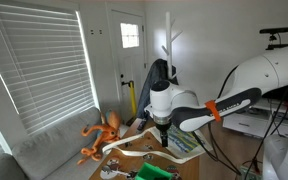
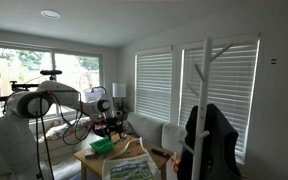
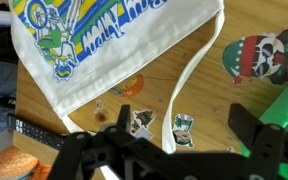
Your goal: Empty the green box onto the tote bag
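Next, my gripper will shift right in the wrist view, as the green box lies slanted below there, then turn and lower onto its sofa-side (image 1: 141,173).
The green box (image 3: 287,108) lies on the wooden table at the right edge of the wrist view, just beyond my right finger. It also shows in both exterior views (image 1: 150,172) (image 2: 102,146). The tote bag (image 3: 104,40) lies flat at the upper left, pale cloth with a blue, green and yellow print. Its light strap (image 3: 189,80) loops down between my fingers. My gripper (image 3: 180,120) is open and empty, hovering above the table over the strap and some stickers. It also shows in both exterior views (image 1: 162,126) (image 2: 109,124).
An orange octopus toy (image 1: 102,135) sits at the table's side by the sofa. A dark remote (image 3: 34,130) lies next to the bag's corner. A round red and green sticker (image 3: 264,55) and small stickers (image 3: 182,127) lie on the wood. A white coat rack (image 2: 206,110) stands nearby.
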Robot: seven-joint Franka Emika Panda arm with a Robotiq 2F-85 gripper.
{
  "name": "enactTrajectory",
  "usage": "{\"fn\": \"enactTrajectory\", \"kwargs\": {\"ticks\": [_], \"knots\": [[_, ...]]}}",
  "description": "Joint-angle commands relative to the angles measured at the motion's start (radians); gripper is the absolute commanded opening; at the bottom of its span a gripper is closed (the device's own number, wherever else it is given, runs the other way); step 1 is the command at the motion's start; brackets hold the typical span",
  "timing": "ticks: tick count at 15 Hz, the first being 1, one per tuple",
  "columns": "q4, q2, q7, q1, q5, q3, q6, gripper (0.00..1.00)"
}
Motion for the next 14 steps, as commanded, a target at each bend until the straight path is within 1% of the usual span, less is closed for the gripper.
{"fn": "enactTrajectory", "kwargs": {"ticks": [1,3,6,8,11,14], "knots": [[-0.002,0.014,-0.031,0.017,0.036,-0.011,0.022,1.0],[-0.011,0.038,-0.1,0.044,0.114,-0.015,0.095,1.0],[0.0,0.089,-0.224,0.083,0.234,-0.009,0.157,1.0],[0.006,0.136,-0.311,0.109,0.295,0.0,0.195,1.0],[0.036,0.19,-0.469,0.126,0.315,0.009,0.21,1.0],[0.066,0.229,-0.62,0.109,0.286,0.002,0.216,1.0]]}}
